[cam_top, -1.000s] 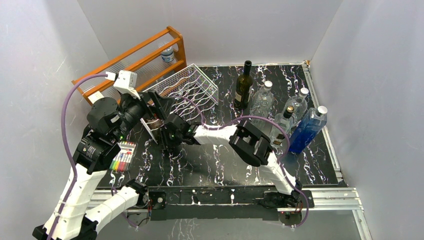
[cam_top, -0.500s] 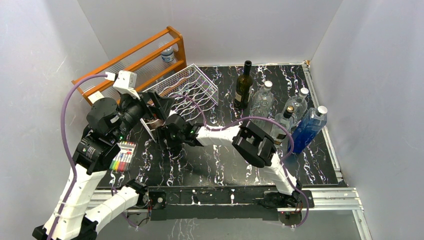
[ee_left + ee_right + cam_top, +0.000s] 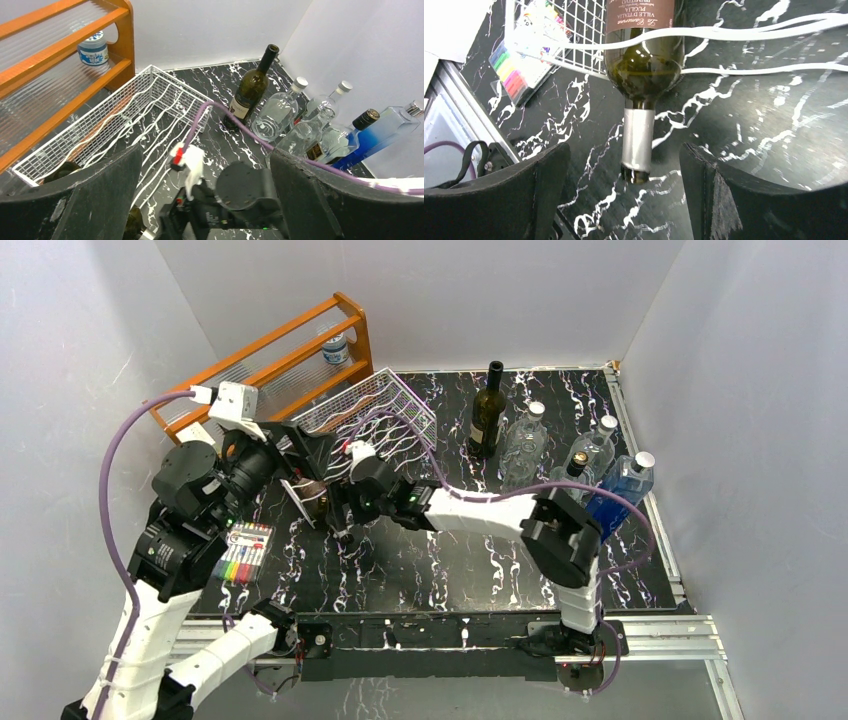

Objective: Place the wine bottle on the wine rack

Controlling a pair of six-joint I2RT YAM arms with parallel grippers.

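Note:
My right gripper rises and swings to its right in the top view onto the uncapped clear bottle's neck next. That neck is narrow enough for the gripper's fingers.
The wine bottle (image 3: pixel 644 75), dark green with a brown label and silver foil neck, lies at the near end of the white wire wine rack (image 3: pixel 385 405). White rack wires cross its shoulder and its neck sticks out over the black table. My right gripper (image 3: pixel 624 195) is open, its fingers either side of the neck tip and clear of it. In the top view the right gripper (image 3: pixel 340 508) largely hides the bottle. My left gripper (image 3: pixel 205 200) hangs open above the right wrist, holding nothing, beside the rack (image 3: pixel 115 125).
A second dark wine bottle (image 3: pixel 487 415) stands upright at the back. Clear bottles (image 3: pixel 523 445) and a blue one (image 3: pixel 618 498) stand at the right. An orange wooden shelf (image 3: pixel 270 355) holding a jar (image 3: pixel 336 347) is behind the rack. A marker pack (image 3: pixel 240 553) lies near left.
My right gripper has opened and let go of the bottle's neck. The right arm's elbow has swung to the right. The left arm has shifted slightly left.

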